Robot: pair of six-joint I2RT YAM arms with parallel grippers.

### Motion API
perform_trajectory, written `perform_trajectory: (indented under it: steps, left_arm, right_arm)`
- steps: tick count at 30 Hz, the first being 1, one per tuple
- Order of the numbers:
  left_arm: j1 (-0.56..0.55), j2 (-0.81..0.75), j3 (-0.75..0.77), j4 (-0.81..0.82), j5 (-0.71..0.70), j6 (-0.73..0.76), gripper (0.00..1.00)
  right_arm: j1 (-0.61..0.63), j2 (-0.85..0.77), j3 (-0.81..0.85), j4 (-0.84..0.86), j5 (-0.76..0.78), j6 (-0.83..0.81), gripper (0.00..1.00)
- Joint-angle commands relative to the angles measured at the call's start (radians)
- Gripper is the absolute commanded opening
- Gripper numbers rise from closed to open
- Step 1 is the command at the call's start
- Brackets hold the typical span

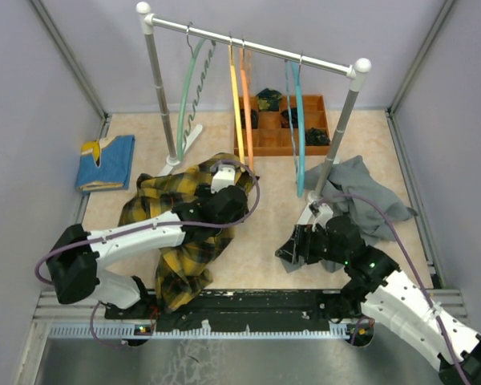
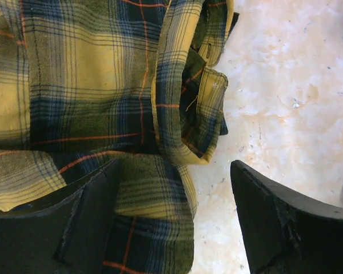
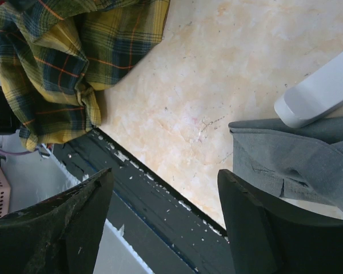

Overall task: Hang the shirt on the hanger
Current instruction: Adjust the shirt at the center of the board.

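Note:
I will next move my left gripper down onto the narrow fold along the shirt's edge (image 2: 182, 141) by the bare table, because the fold is in line with the gap between my open fingertips.
The yellow and black plaid shirt (image 1: 180, 233) lies crumpled on the table left of centre. My left gripper (image 1: 227, 207) hovers over its right edge, open. In the left wrist view (image 2: 176, 165) one finger (image 2: 91, 211) is over the plaid cloth (image 2: 91, 85) and the other (image 2: 274, 217) over bare table, with the shirt's edge between them. The light blue hanger (image 1: 297, 128) hangs at the right end of the rack. My right gripper (image 1: 295, 247) is open and empty, low over the table's front edge (image 3: 166, 171), with the shirt (image 3: 57, 63) to its upper left.
A white and metal rack (image 1: 252, 44) also holds green (image 1: 184, 96), yellow (image 1: 236, 104) and orange (image 1: 246, 92) hangers. A grey garment (image 1: 369, 196) lies at the right by the rack's foot (image 3: 317, 91). A folded blue cloth (image 1: 106, 160) lies far left. An orange tray (image 1: 272, 136) stands behind.

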Motion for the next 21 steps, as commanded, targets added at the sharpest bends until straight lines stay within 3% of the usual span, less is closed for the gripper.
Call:
perform_trajectory:
  steps: [1, 8, 14, 17, 21]
  left_arm:
    - [0.012, 0.083, 0.051, 0.052, -0.057, 0.027, 0.83]
    - [0.016, 0.284, 0.161, 0.055, -0.168, 0.061, 0.77]
    - [0.049, 0.387, 0.18, 0.019, -0.223, 0.03, 0.62]
    - [0.06, 0.398, 0.165, -0.021, -0.238, -0.006, 0.48]
    - [0.061, 0.361, 0.144, -0.158, -0.249, -0.097, 0.2]
  right_arm:
    - [-0.005, -0.055, 0.046, -0.005, 0.004, 0.003, 0.74]
    - [-0.004, -0.175, 0.01, 0.001, 0.055, 0.049, 0.73]
    - [-0.005, -0.18, 0.002, 0.052, 0.079, 0.066, 0.73]
    - [-0.004, -0.161, -0.001, 0.094, 0.066, 0.07, 0.73]
    - [-0.005, -0.13, 0.015, 0.115, 0.065, 0.03, 0.73]
